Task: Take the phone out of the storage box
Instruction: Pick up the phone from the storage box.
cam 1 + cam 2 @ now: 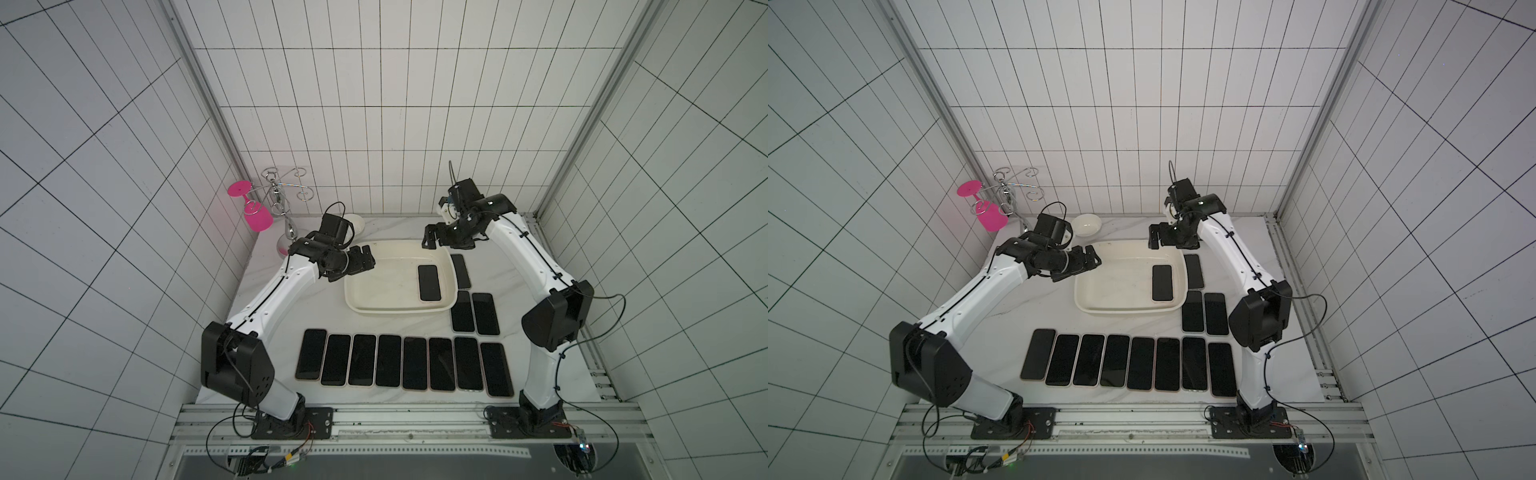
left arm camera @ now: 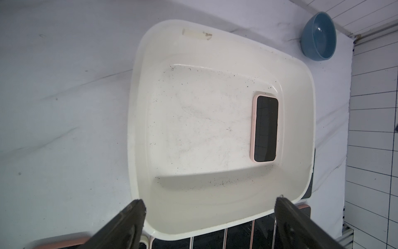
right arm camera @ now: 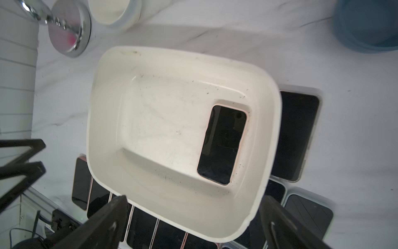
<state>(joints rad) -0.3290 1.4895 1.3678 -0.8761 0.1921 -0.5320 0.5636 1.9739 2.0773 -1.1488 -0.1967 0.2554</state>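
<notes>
The robot's right gripper needs to go down into the storage box next, with its open fingers on both sides of the middle of the phone [image 3: 222,144], since that phone lies flat below the gripper.
The storage box [image 1: 397,309] [image 1: 1125,309] is a shallow cream-white tub at the middle of the table. One phone [image 1: 429,282] [image 1: 1162,282] with a black screen and pink case lies flat on its floor, close to the right wall. My left gripper [image 1: 368,259] [image 1: 1094,257] hovers over the box's far-left corner, open and empty. My right gripper [image 1: 430,239] [image 1: 1154,239] hangs above the far-right corner, also open and empty. In the left wrist view, the phone [image 2: 265,129] lies in the box [image 2: 193,118] beyond the spread gripper [image 2: 210,200]. The right wrist view shows the phone [image 3: 221,146], the box [image 3: 161,120] and the gripper [image 3: 195,198].
A row of several phones [image 1: 399,365] lies face up in front of the box, and three more phones [image 1: 473,311] lie along its right side. A white bowl [image 1: 1086,224] and a blue bowl [image 2: 318,36] sit behind. A wire rack [image 1: 282,199] holds a pink glass [image 1: 257,218] at the back left.
</notes>
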